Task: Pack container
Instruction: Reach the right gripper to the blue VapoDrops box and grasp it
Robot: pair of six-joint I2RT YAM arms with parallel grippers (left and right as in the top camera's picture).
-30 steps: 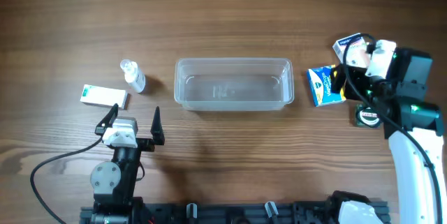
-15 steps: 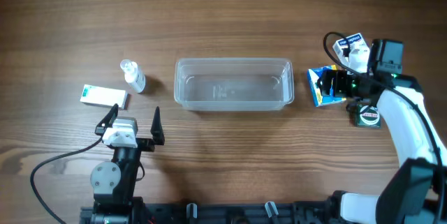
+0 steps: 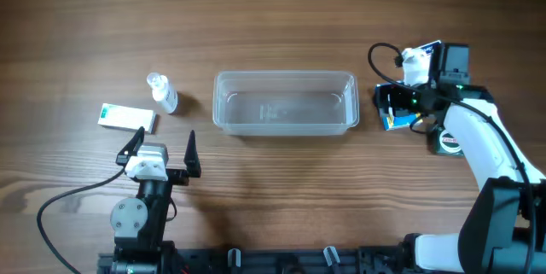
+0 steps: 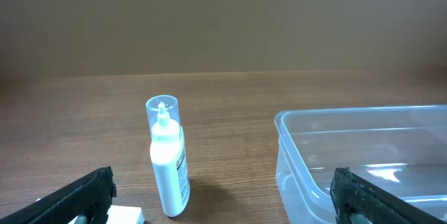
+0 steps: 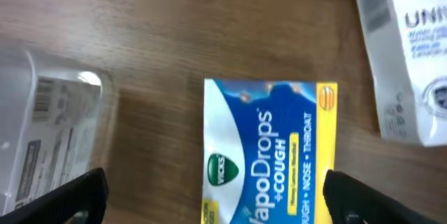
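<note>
My right gripper is above the cough drops box (image 3: 389, 117) (image 5: 269, 151), with the box's yellow edge by the end of one finger. It will go down next and move toward that edge, so its fingers go over both sides of the box.
The clear plastic container (image 3: 285, 102) sits empty mid-table; its corner shows in the left wrist view (image 4: 363, 158) and in the right wrist view (image 5: 49, 133). A blue and yellow cough drops box (image 3: 389, 117) lies just right of it. My right gripper (image 3: 397, 108) is open, right above that box (image 5: 269, 151), fingers either side of it. A white box (image 5: 412, 56) lies beside it. My left gripper (image 3: 162, 150) is open and empty near the front left. A small clear bottle (image 3: 162, 93) stands upright; it also shows in the left wrist view (image 4: 167, 155).
A white and green box (image 3: 127, 118) lies at the left, its corner in the left wrist view (image 4: 124, 215). A small square dark box with a round label (image 3: 450, 142) lies right of the cough drops box, under the right arm.
My right gripper has swung left and come over the cough drops box, covering most of it in the overhead view. The left arm has not moved.
</note>
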